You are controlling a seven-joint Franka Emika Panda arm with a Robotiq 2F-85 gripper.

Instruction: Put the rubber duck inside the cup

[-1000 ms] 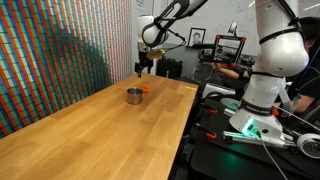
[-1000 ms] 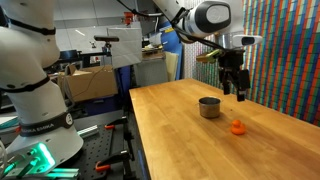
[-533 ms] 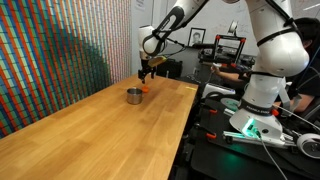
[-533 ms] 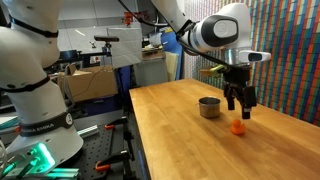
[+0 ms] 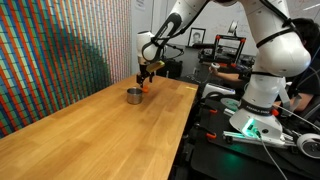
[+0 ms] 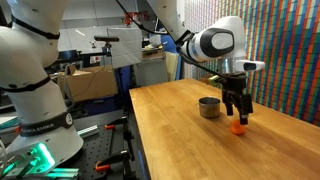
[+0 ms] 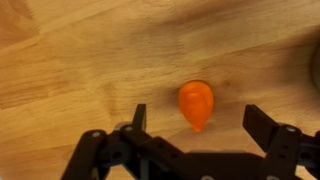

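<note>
Next, my gripper lowers the short way onto the rubber duck's rounded body [image 7: 196, 101] and closes, since the duck lies just below it, between the open fingers.
The rubber duck [image 7: 196, 104], a tiny orange rounded toy, lies on the wooden table and shows in the wrist view between my fingers. In an exterior view it sits at the table's far end [image 6: 238, 127], beside the small grey metal cup [image 6: 209, 107]. The cup also shows in an exterior view [image 5: 133, 96], with the duck [image 5: 145, 88] just behind it. My gripper [image 6: 238, 114] is open and hangs right above the duck, fingers to either side of it [image 7: 196, 122]. It holds nothing.
The long wooden table [image 5: 110, 130] runs toward the camera. A multicoloured patterned wall [image 5: 60, 50] stands along one side. My own base [image 5: 265, 80] and lab benches with equipment stand off the table's other side.
My gripper has moved down and over the duck, from above and beside the cup to just above the toy. The duck and cup have not moved.
</note>
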